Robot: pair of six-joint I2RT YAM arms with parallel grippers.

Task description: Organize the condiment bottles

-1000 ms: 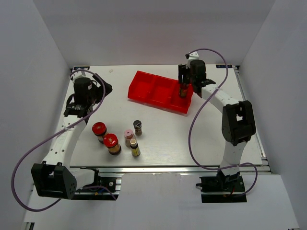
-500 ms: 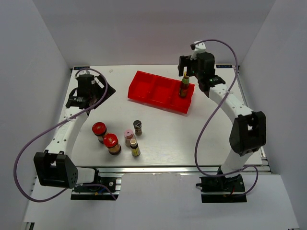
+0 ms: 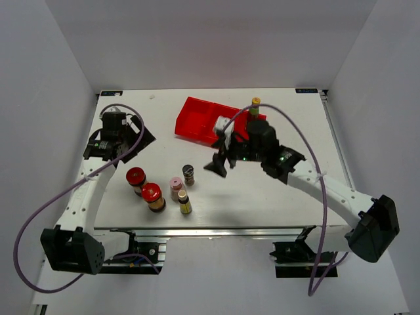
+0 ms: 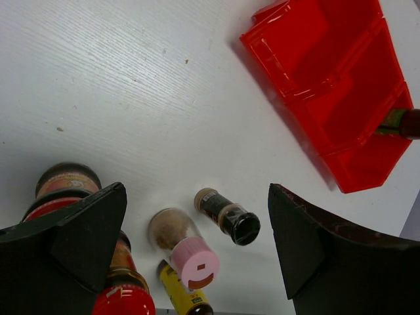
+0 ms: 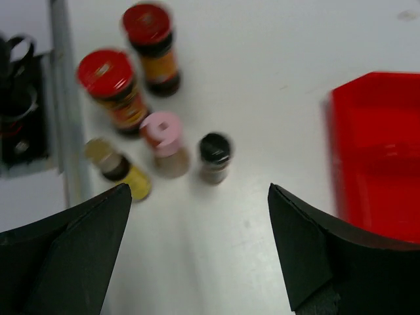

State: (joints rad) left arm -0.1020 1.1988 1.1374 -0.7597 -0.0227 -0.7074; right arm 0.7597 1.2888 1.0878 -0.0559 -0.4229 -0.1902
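My right gripper first moves back and down to reach the cap of the pale-capped yellow bottle (image 3: 184, 198) at the bottle group's open edge near the bar.
Five condiment bottles stand grouped at the near left of the table: two red-lidded jars (image 3: 136, 176) (image 3: 151, 192), a pink-capped bottle (image 3: 176, 184), a dark-capped bottle (image 3: 188, 170) and a pale-capped yellow bottle (image 3: 184, 198). A yellow-capped bottle (image 3: 254, 105) stands at the right end of the red tray (image 3: 195, 119). My left gripper (image 3: 131, 144) is open and empty, up and left of the group. My right gripper (image 3: 222, 156) is open and empty, right of the dark-capped bottle (image 5: 214, 154). The left wrist view shows the pink-capped (image 4: 190, 252) and dark-capped (image 4: 230, 216) bottles between its fingers, below them.
The red tray (image 4: 335, 85) has three compartments, and its left and middle ones hold nothing. My right arm crosses over the tray's right part. White walls enclose the table on three sides. A metal rail (image 5: 65, 118) runs along the near edge.
My right gripper let go of the yellow-capped bottle in the tray and swung down and left to the table's middle, next to the group. My left gripper shifted slightly.
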